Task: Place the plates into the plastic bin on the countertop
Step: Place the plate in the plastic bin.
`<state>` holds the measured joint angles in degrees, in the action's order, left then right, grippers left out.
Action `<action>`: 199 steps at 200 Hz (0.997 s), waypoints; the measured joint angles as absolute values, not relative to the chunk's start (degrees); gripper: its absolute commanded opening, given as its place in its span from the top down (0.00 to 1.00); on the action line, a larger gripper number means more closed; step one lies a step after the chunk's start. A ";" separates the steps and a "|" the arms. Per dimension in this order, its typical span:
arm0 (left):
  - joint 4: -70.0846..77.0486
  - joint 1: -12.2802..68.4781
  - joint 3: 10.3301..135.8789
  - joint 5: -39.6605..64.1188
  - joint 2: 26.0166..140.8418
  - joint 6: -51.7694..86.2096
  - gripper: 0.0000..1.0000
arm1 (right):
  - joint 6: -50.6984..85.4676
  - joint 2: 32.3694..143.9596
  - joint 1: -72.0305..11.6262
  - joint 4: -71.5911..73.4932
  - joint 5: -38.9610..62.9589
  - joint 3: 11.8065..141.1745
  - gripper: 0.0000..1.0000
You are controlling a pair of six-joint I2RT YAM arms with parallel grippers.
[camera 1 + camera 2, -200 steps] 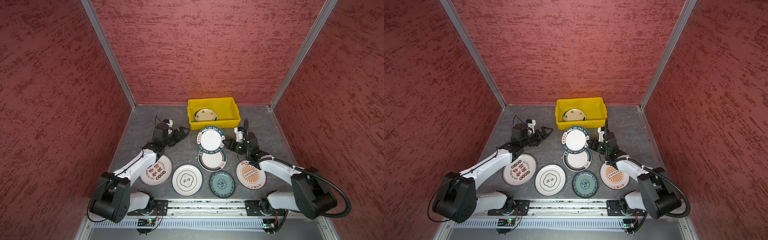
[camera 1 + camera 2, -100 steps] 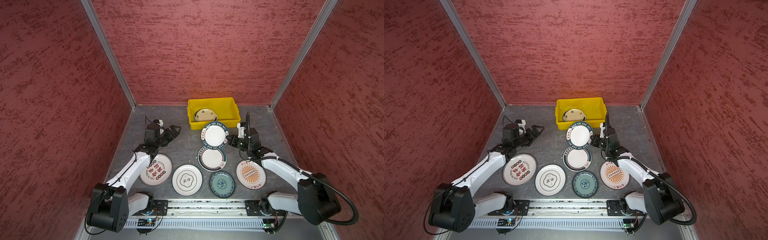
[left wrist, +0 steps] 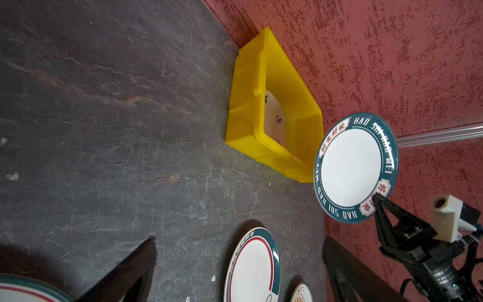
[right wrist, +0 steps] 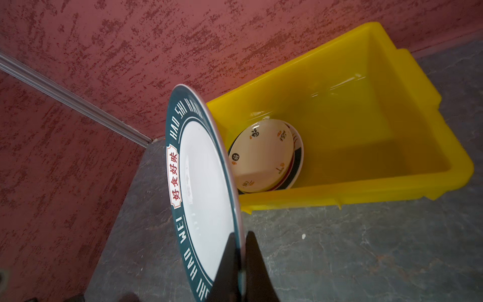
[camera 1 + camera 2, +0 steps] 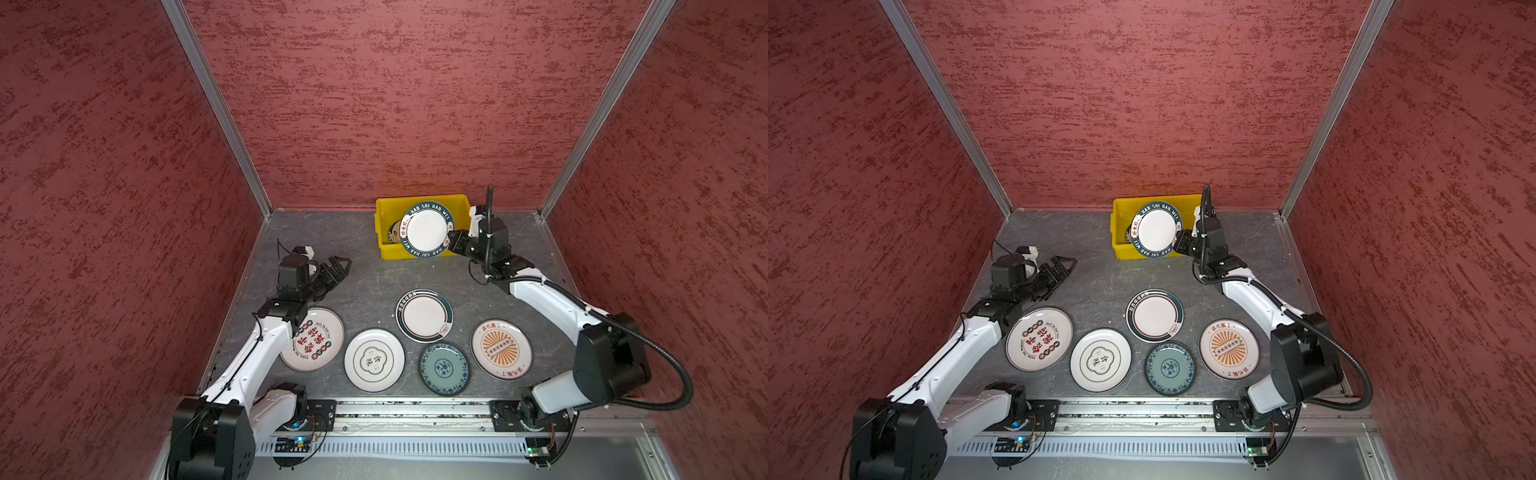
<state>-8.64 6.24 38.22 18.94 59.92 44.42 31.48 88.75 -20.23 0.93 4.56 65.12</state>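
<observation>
The cream plate (image 5: 394,232) (image 4: 261,154) lies behind the front side of the bin. My right gripper should next move outward past that side, then down, to let go of the white plate's rim over the cream plate.
My right gripper (image 5: 453,243) (image 4: 239,251) is shut on the rim of a white plate with a teal lettered rim (image 5: 427,230) (image 4: 203,193). It holds the plate on edge, tilted, over the front of the yellow plastic bin (image 5: 384,249) (image 4: 366,188). Inside the bin a cream plate (image 4: 261,154) lies on top of a dark-rimmed one. My left gripper (image 5: 338,268) (image 3: 239,239) hovers open and empty above the countertop (image 5: 365,282), left of the bin. Several plates lie flat near the front: red-print (image 5: 316,338), white clover-mark (image 5: 374,359), teal-blue (image 5: 444,368), orange sunburst (image 5: 500,348), teal-rimmed (image 5: 424,316).
Red textured walls (image 5: 395,104) close in the back and both sides, with the bin against the back wall. A metal rail (image 5: 415,411) carrying both arm bases runs along the front edge. My left forearm (image 5: 266,349) overlaps the red-print plate's edge.
My right gripper has carried the teal-rimmed plate from above the middle plates back to the bin. The left arm has drawn away to the left, still open.
</observation>
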 measured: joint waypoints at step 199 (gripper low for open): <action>-22.33 3.09 38.22 13.82 49.91 41.74 0.01 | 25.02 125.32 -18.90 -17.54 -2.11 104.22 1.00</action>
<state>-22.33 3.09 38.22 13.82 49.91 41.74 25.02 125.32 -18.90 -17.54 -2.11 104.22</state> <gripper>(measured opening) 0.994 0.070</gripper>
